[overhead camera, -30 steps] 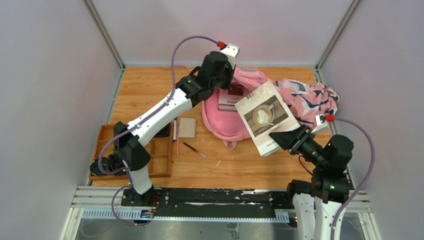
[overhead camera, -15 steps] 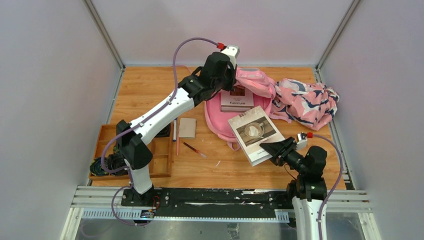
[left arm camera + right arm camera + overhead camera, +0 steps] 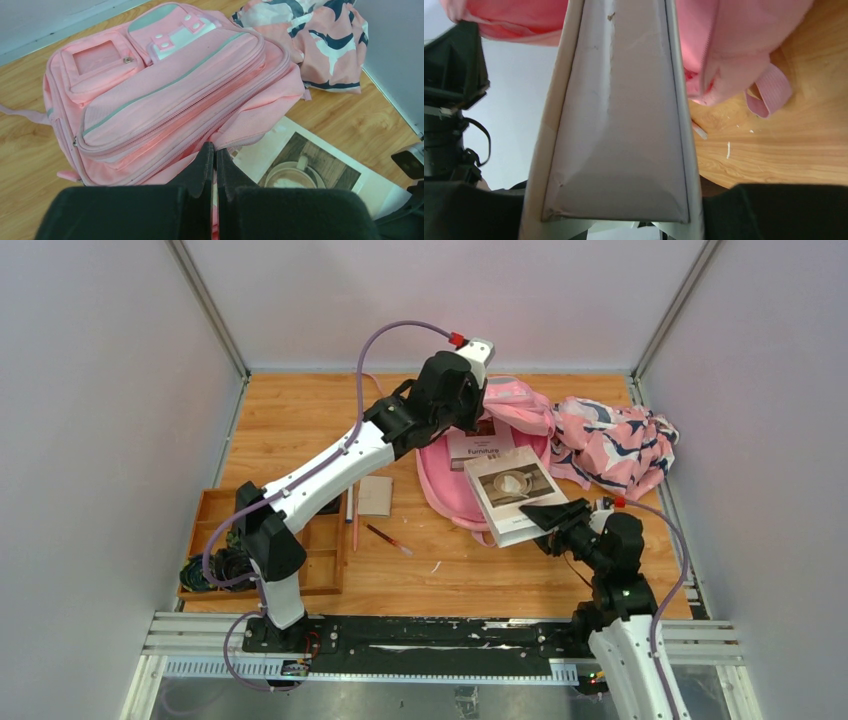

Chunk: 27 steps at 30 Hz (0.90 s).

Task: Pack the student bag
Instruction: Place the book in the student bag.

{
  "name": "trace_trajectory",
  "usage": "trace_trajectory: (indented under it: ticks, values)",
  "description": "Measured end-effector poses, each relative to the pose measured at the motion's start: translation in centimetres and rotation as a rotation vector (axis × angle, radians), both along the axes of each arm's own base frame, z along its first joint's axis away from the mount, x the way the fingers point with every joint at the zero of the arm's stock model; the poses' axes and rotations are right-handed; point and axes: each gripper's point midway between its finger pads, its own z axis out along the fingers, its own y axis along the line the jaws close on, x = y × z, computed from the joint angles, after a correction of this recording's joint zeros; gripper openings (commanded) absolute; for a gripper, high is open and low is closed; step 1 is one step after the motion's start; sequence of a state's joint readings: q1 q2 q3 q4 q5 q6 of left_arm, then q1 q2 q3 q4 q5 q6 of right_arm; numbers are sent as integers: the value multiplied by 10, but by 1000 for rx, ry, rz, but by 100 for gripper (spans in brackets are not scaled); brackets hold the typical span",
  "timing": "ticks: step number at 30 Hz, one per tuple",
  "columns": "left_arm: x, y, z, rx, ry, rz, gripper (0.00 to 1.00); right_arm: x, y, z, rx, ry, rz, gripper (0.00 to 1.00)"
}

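Note:
The "Furniture" book (image 3: 481, 444) is uncovered in the bag because the flap is lifted. Next I will move my right gripper outward and down onto it and let go of the white book there.
The pink student bag (image 3: 447, 482) lies open at the table's middle, with a "Furniture" book (image 3: 481, 444) inside. My left gripper (image 3: 478, 390) is shut on the edge of the bag's front flap and holds it up. In the left wrist view my closed fingertips (image 3: 215, 150) pinch the pink fabric below the front pockets (image 3: 165, 85). My right gripper (image 3: 548, 514) is shut on a white book with a coffee-cup cover (image 3: 510, 495), held tilted over the bag's opening. The book's pale page edge, between its covers (image 3: 619, 115), fills the right wrist view, with the bag (image 3: 734, 45) behind it.
A pink cloth with a navy-white pattern (image 3: 615, 440) lies at the back right. A brown card (image 3: 375, 495), a pencil (image 3: 354, 525) and a small brush (image 3: 388, 538) lie left of the bag. A wooden tray (image 3: 215, 530) stands at the front left. A pink strap (image 3: 769, 90) rests on the wood.
My right arm has lowered the coffee-cover book and brought it left, onto the bag's opening. My left gripper has shifted slightly right with the flap.

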<state>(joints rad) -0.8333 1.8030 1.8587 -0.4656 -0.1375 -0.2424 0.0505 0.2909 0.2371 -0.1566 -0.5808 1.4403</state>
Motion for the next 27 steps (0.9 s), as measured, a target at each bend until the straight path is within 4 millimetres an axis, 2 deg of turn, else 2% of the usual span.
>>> trace_trajectory:
  ticks: [2, 6, 12, 16, 22, 25, 27]
  values:
    - [-1, -1, 0, -1, 1, -4, 0, 10, 0, 11, -11, 0, -17, 17]
    - [-1, -2, -1, -4, -1, -11, 0, 35, 3, 29, -29, -38, -42, 17]
    - [-3, -3, 3, 7, -11, -35, 0, 65, 36, 19, -97, -16, -10, 9]
    - [-9, -2, 3, 25, 8, -68, 0, 88, 53, 4, -142, -6, -29, 9]
    - [-21, -5, 10, 18, 22, -128, 0, 124, 56, 3, -232, -46, -133, 12]
    - [-27, -7, 14, 3, 27, -161, 0, 154, 60, 7, -279, -46, -170, 12]
    - [-31, -7, 19, -6, 27, -175, 0, 171, 63, 3, -296, -40, -194, 13]
